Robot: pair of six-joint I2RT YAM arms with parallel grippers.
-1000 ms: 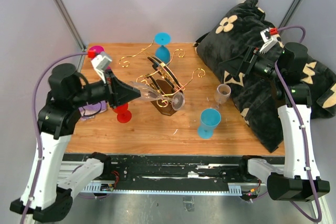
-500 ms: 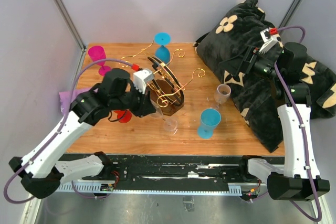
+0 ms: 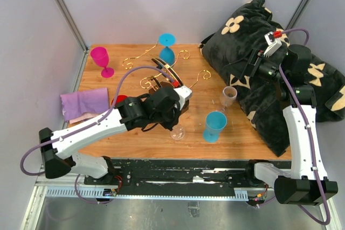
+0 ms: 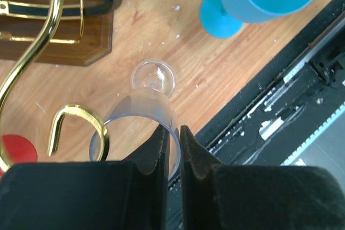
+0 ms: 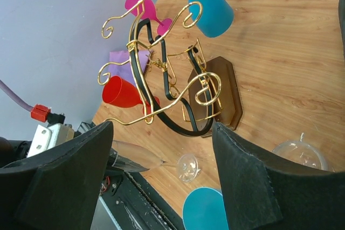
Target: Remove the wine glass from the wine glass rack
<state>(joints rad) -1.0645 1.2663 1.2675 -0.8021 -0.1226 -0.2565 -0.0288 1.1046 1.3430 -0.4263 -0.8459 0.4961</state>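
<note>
My left gripper needs to move clear of a gold scroll (image 4: 71,118) next, which hangs close beside the clear glass's rim, and go over bare wood toward the blue glass on the tabletop.
The wine glass (image 3: 177,131) is clear. It is clear of the wine glass rack (image 3: 167,85) and stands upright in front of it, with its foot (image 4: 153,76) low over the wood; I cannot tell if it touches. My left gripper (image 4: 172,139) is shut on the glass's rim wall, one finger inside the bowl and one outside. A gold scroll (image 4: 71,118) of the rack hangs close beside the rim. The right wrist view shows the wine glass (image 5: 141,154) below the rack's dark wooden base (image 5: 222,94). My right gripper (image 5: 161,179) is open and empty, high over the black blanket.
A blue glass (image 3: 168,47) hangs on the rack's far side and a red one (image 5: 121,92) stands on the table to the rack's left. Also on the table are another blue glass (image 3: 214,126), a small clear cup (image 3: 229,96), a pink glass (image 3: 101,59) and a purple cloth (image 3: 83,103). A black flowered blanket (image 3: 253,36) fills the right.
My left arm has swung right and forward, carrying the clear glass from the rack's left side to the front; the glass went from lying sideways to upright. The right arm barely shifted.
</note>
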